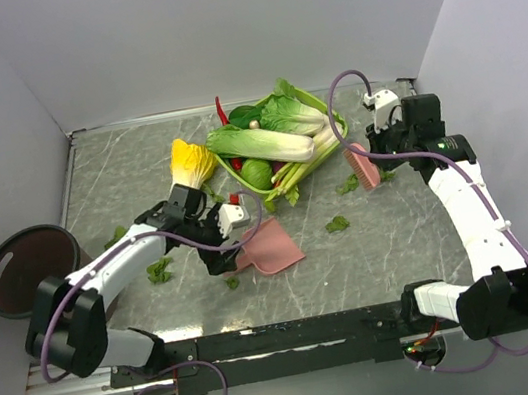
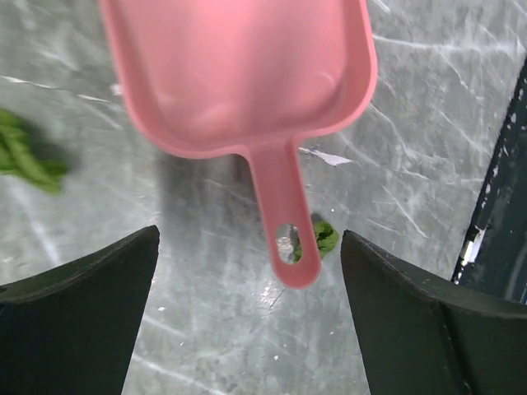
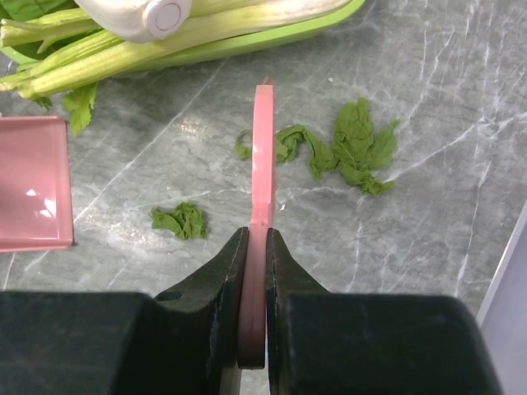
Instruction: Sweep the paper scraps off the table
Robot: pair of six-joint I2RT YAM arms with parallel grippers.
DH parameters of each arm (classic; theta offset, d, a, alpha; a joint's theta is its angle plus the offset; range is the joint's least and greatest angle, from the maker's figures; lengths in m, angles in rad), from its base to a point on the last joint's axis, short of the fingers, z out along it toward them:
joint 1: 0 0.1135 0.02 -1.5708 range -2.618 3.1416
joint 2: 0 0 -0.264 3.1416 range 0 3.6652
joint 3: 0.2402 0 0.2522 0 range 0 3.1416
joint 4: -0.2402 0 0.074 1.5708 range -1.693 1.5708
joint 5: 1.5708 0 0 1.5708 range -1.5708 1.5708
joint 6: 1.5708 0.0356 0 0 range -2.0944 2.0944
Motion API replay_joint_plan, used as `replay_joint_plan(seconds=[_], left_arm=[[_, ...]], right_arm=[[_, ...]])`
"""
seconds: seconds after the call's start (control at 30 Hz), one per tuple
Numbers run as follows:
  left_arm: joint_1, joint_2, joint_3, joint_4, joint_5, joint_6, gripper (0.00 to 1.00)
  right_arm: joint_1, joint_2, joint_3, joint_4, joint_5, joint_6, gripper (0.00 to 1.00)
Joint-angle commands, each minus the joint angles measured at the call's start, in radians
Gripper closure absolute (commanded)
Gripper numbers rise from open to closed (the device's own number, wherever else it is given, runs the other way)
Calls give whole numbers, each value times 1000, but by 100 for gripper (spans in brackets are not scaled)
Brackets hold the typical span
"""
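Next, my left gripper lowers toward the pan, then closes past the hole in the dustpan's handle.
The pink dustpan (image 1: 272, 247) lies flat on the grey marble table (image 1: 402, 235). My left gripper (image 1: 220, 227) hovers open at its left, over the handle. In the left wrist view the dustpan (image 2: 239, 74) points its handle (image 2: 284, 222) between my spread fingers (image 2: 82, 313), untouched; the left gripper (image 2: 247, 317) is empty. My right gripper (image 1: 384, 142) is shut on a pink brush (image 1: 362, 167), seen edge-on in the right wrist view (image 3: 263, 156). Green leaf scraps lie beside the brush (image 3: 354, 148), (image 3: 181, 220), mid-table (image 1: 337, 224), by the dustpan handle (image 2: 325, 239) and at the left (image 1: 160, 271).
A green tray (image 1: 336, 140) of cabbages and greens stands at the back centre, with a yellow-and-white cabbage (image 1: 192, 161) beside it. A round dark brown bin (image 1: 28, 269) sits off the table's left edge. Grey walls close in the back and sides.
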Motion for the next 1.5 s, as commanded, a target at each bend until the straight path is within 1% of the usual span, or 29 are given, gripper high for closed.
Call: replay_joint_plan(seconds=[0.0,0.13,0.33,0.47,0.53,0.57,0.67,0.8,0.9,0.93,1.0,1.03,1.13,1.2,1.23,1.3,1.33,1.4,1.43,1.47], left_arm=[[-6,50,14,-31,69,81,4],[-35,59,-16,12,30,63,5],[-73,51,-64,87,-29,31,12],[-91,86,-73,148,-59,21,18],[-96,126,-55,159,-67,6,22],[-101,140,-46,165,-75,0,26],[-108,191,-12,168,-84,-20,31],[-116,218,2,182,-92,-26,36],[-119,211,8,178,-73,-19,42],[-121,211,8,173,-67,-18,48],[-121,208,8,165,-56,-11,55],[-121,209,10,159,-53,-8,61],[-121,209,13,133,-52,-3,72],[-121,197,25,110,-49,0,75],[-121,191,30,80,-43,6,79],[-121,169,51,47,-32,26,80],[-121,163,62,26,-15,34,82],[-122,146,92,-20,-7,38,83],[-125,139,100,-31,-4,43,86],[-128,136,109,-48,-4,44,89]], right_arm=[[-7,-24,13,28,-9,-1,100],[-9,-20,10,27,-12,10,100],[-7,-1,19,31,-25,22,100],[-7,2,25,36,-18,21,100],[-7,0,22,39,-18,24,100],[-7,-3,19,37,-18,25,100],[-7,-13,12,39,-16,24,100],[-6,-24,5,36,2,16,100],[-7,-33,-1,36,5,15,100],[-7,-38,-7,36,7,13,100],[-7,-41,-16,37,11,10,100],[-7,-44,-21,34,11,9,100],[-7,-47,-18,24,25,-7,100],[-7,-46,-4,2,33,-37,100],[-7,-47,10,-24,59,-60,100],[-7,-53,18,-47,117,-120,100],[-7,-56,25,-85,179,-139,100],[-35,-58,39,-136,201,-212,100],[-34,-60,60,-168,215,-234,100],[-35,-64,71,-199,262,-240,100]])
